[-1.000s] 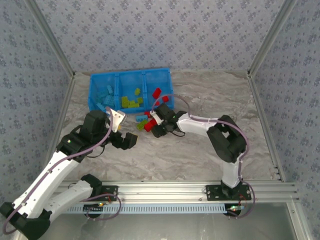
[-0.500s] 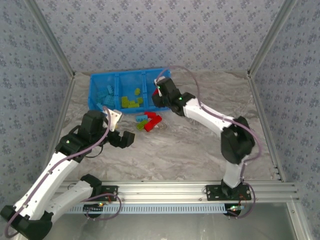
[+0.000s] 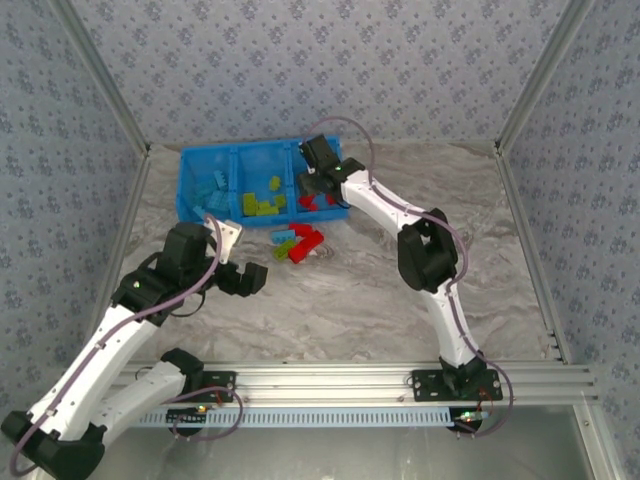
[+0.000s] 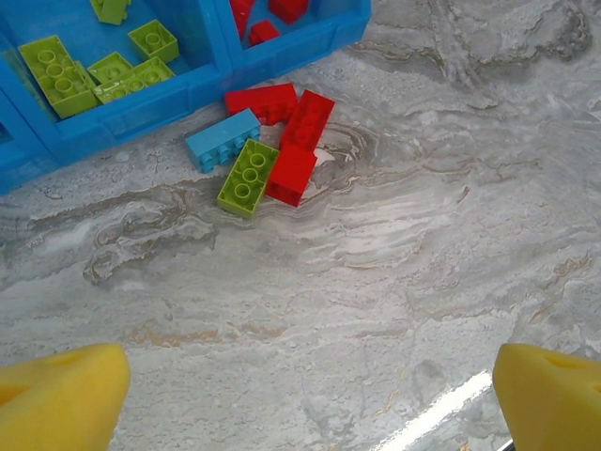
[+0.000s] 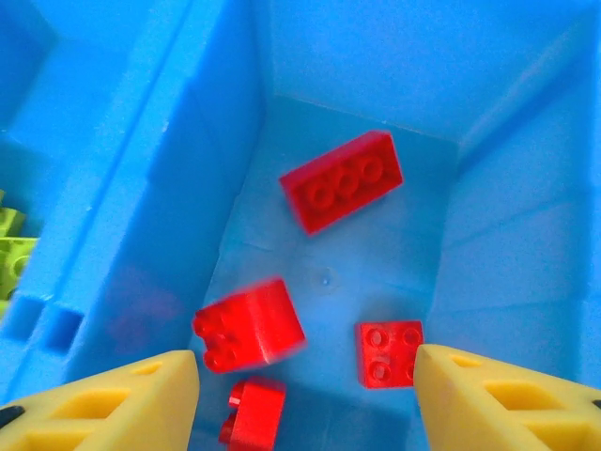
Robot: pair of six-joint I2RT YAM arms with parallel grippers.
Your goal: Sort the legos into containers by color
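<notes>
The nearest red brick (image 3: 298,254) (image 4: 292,176) sticks out of the pile, below and outward of my left gripper. I need to move my left gripper down and outward over that brick.
The blue tray (image 3: 212,151) lies at the back left of the table, light blue legos (image 3: 212,190) in its left compartment, lime green ones (image 3: 262,203) in the middle, red ones (image 3: 316,199) in the right. My right gripper (image 3: 321,176) hangs open over the right compartment. Under my right gripper (image 5: 310,406) a blurred red brick (image 5: 249,325) sits among three other red bricks (image 5: 342,180). Loose on the table lie three red bricks (image 4: 308,117), a light blue one (image 4: 222,139) and a green one (image 4: 248,177). My left gripper (image 4: 305,413) stands open and empty near them.
The loose pile (image 3: 298,241) lies just in front of the tray's right end, between the two arms. Patterned walls with metal posts (image 3: 522,90) close in the marbled table (image 3: 350,300). The tray's front wall (image 4: 141,111) stands right behind the pile.
My right gripper has risen from the loose pile and swung back over the tray's right compartment, where it now stands open with a red brick blurred below. The left arm has hardly moved.
</notes>
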